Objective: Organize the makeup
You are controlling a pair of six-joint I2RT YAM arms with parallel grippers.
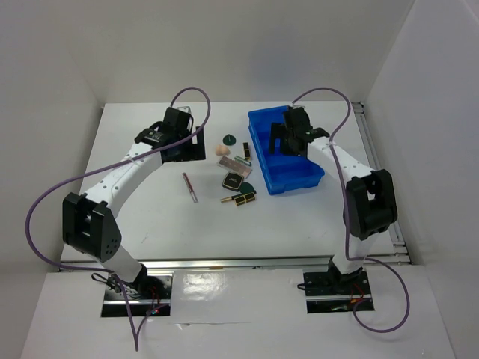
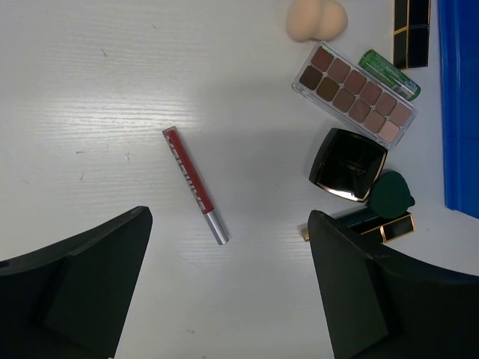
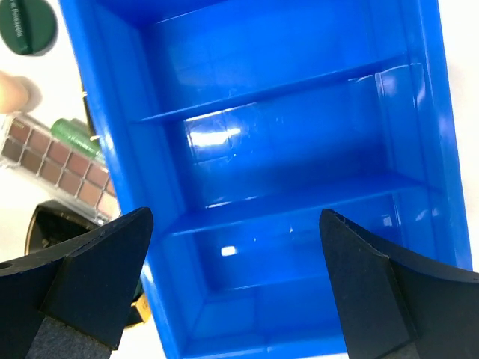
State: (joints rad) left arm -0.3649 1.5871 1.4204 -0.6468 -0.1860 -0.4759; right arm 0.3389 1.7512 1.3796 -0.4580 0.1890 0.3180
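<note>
I need to turn my left gripper and lower it next, to the red body of the slim red and silver pencil (image 2: 193, 183), because the pencil lies at a slant between my fingers.
The makeup lies in a loose cluster at mid-table. In the left wrist view I see a slim red and silver pencil (image 2: 193, 183), a peach sponge (image 2: 316, 19), a brownish palette (image 2: 355, 93), a dark square compact (image 2: 348, 164), a dark green round powder puff (image 2: 391, 194) and black-and-gold lipstick tubes (image 2: 412, 34). My left gripper (image 2: 230, 254) hangs open above the pencil, holding nothing. My right gripper (image 3: 236, 224) is open over the blue tray (image 3: 123, 164), whose three compartments hold nothing. A second green powder puff (image 3: 28, 26) lies left of the tray.
In the top view the blue tray (image 1: 299, 173) sits at the right of the table, with the cluster (image 1: 233, 179) just left of it and the pencil (image 1: 190, 187) apart, further left. A small green tube (image 2: 389, 73) rests against the palette. White walls enclose the table.
</note>
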